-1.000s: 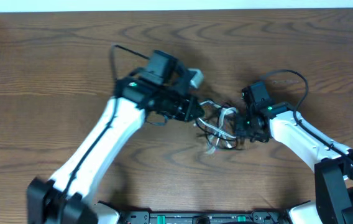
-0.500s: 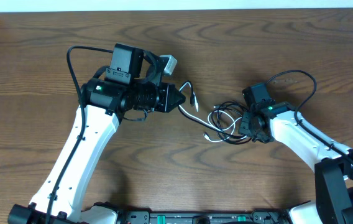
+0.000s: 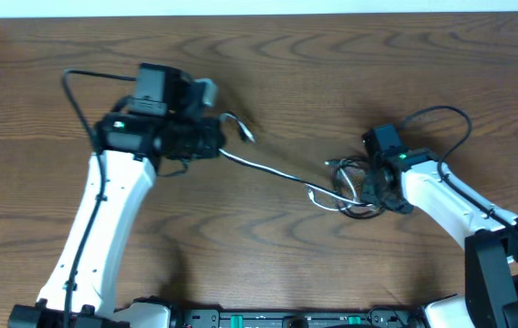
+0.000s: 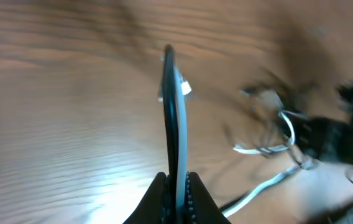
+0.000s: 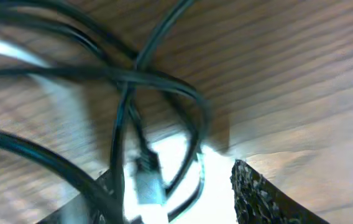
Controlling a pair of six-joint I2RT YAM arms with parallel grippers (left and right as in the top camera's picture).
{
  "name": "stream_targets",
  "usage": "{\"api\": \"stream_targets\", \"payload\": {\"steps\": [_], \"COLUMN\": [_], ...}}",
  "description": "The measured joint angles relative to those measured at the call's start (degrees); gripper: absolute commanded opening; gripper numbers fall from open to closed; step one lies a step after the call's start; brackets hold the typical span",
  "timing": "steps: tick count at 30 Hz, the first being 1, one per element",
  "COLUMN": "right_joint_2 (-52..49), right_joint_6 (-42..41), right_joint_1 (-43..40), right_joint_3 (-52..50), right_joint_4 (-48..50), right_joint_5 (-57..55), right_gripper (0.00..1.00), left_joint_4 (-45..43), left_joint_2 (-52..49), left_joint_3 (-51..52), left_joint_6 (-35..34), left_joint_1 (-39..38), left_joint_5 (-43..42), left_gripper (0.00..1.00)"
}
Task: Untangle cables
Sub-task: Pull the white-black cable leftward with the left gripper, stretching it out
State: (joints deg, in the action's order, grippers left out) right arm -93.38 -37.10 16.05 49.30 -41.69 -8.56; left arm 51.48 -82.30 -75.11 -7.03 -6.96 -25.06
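Note:
The white cable point(image 3: 268, 168) runs into the black tangle point(image 3: 352, 188), so my left gripper will pull away to the left in the overhead view next, then return toward it and release.
My left gripper point(image 3: 216, 142) point(image 4: 176, 182) is shut on the white cable point(image 3: 268, 168) point(image 4: 178, 124); a dark strand lies beside it in the jaws. The cable's short end curls up past the fingers to a small plug point(image 3: 246, 135) point(image 4: 183, 88). The long part runs taut, down and right, to a tangle of black cable point(image 3: 354, 208) point(image 5: 164, 81). My right gripper point(image 3: 369, 187) point(image 5: 176, 202) sits low over that tangle, fingers apart, with black strands and a plug point(image 5: 145, 182) between them.
A wooden table point(image 3: 268, 64) carries everything, with a white wall strip along the back. The arms' own thick black wires loop at the far left point(image 3: 75, 91) and the right point(image 3: 446, 117). A black base bar point(image 3: 286, 320) runs along the front edge.
My left gripper has moved left and back with the white cable, drawing it out of the tangle into a long straight run. The right gripper has stayed on the tangle, which shrank.

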Motion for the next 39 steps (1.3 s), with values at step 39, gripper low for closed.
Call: {"api": "stream_targets", "payload": {"steps": [39], "right_joint_2": [0.0], "right_joint_6": [22.27], "right_joint_1": [-9.73], "right_joint_3": [-0.28], "right_joint_4": [15.54], "right_joint_5": [34.07], "right_gripper": [0.61], "left_joint_4": [-5.25], "left_joint_2": [-0.02], "left_joint_3": [0.0], "left_joint_6": [-15.26], "left_joint_1": [21.81], "left_joint_5": [-0.13], "left_gripper": [0.08]}}
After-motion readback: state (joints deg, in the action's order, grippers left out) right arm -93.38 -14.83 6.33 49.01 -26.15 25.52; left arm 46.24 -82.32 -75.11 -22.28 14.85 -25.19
